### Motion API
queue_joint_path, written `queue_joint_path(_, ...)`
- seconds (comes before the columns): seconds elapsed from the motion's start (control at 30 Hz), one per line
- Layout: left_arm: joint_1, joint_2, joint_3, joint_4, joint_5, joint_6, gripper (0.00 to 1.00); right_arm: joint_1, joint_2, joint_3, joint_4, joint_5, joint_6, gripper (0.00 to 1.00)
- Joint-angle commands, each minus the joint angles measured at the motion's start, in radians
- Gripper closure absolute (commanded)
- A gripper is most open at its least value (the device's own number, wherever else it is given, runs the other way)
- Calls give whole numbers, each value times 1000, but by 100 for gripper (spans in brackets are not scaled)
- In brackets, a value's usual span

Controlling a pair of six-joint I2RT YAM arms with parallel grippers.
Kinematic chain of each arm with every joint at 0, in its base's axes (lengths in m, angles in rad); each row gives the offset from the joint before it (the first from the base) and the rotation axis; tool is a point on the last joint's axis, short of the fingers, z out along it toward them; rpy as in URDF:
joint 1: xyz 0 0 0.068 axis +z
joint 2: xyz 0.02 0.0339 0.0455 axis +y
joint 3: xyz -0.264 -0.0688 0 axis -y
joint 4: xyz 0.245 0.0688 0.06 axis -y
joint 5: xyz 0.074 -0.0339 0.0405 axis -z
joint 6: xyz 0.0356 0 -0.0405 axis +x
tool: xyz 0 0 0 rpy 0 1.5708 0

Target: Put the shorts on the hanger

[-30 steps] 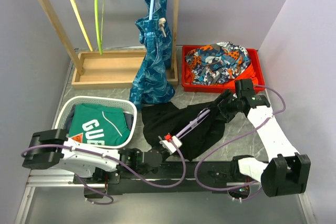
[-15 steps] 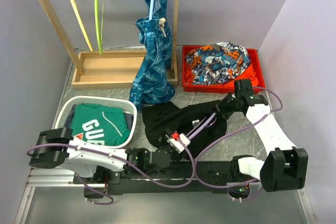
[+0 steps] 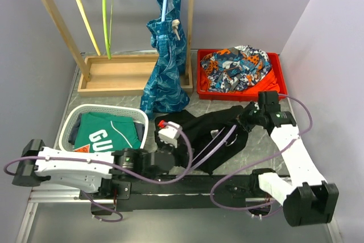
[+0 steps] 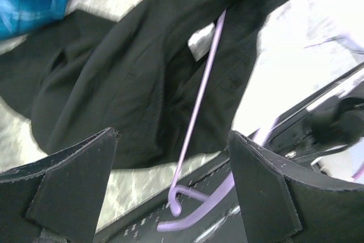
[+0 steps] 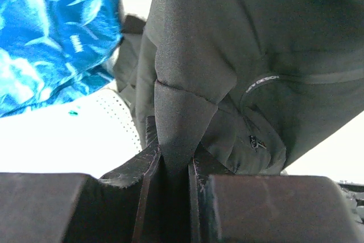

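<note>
The shorts are held only by my right gripper, so my left gripper should move down next onto the near corner of the shorts' upper layer (image 3: 186, 157) (image 4: 152, 149), beside the hanger's rod.
The black shorts (image 3: 196, 132) lie crumpled on the table between the arms, with the lavender hanger (image 3: 223, 136) lying partly in them. In the left wrist view its thin rod (image 4: 199, 95) runs down over the shorts (image 4: 114, 78) to a bent end at the table's near edge. My left gripper (image 3: 173, 140) hovers over the left part of the shorts, open (image 4: 172, 138) and holding nothing. My right gripper (image 3: 247, 120) is at the shorts' right edge. It is shut (image 5: 175, 152) on a raised fold of the shorts (image 5: 182, 72).
A wooden rack (image 3: 136, 75) at the back holds a yellow hanger (image 3: 82, 15), a green hanger (image 3: 106, 15) and a teal garment (image 3: 166, 61). A red tray (image 3: 278, 78) of patterned clothes sits back right. A white basket (image 3: 68, 123) with a green shirt stands left.
My left gripper opened, let go of the hanger's end and rose over the shorts. My right gripper closed on a fold of the shorts and drew slightly right.
</note>
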Motion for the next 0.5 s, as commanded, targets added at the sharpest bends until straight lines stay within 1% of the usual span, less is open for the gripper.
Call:
queue_joint_path(0.0,15,148,165,-312,68,-168,16,-8,-84,17,40,-7,-20,100)
queue_joint_path(0.03,15,185,193,-358,63,-177,15,-8,-89,17,40,-10,-20,100)
queue_joint_path(0.07,15,253,218,-412,58,-185,15,-6,-95,17,40,-12,-17,100)
queue_joint_path(0.13,16,310,265,-432,66,-182,14,-5,-109,9,45,-19,-17,100)
queue_joint_path(0.23,27,390,289,-413,86,-166,14,-6,-127,3,45,-16,-15,100)
queue_joint_path(0.3,68,407,290,-409,94,-180,15,-5,-140,8,37,-15,-20,100)
queue_joint_path(0.37,116,413,278,-382,110,-162,19,-4,-152,11,31,-13,-27,100)
queue_joint_path(0.47,156,418,252,-314,143,-122,25,-4,-175,9,25,-7,-29,100)
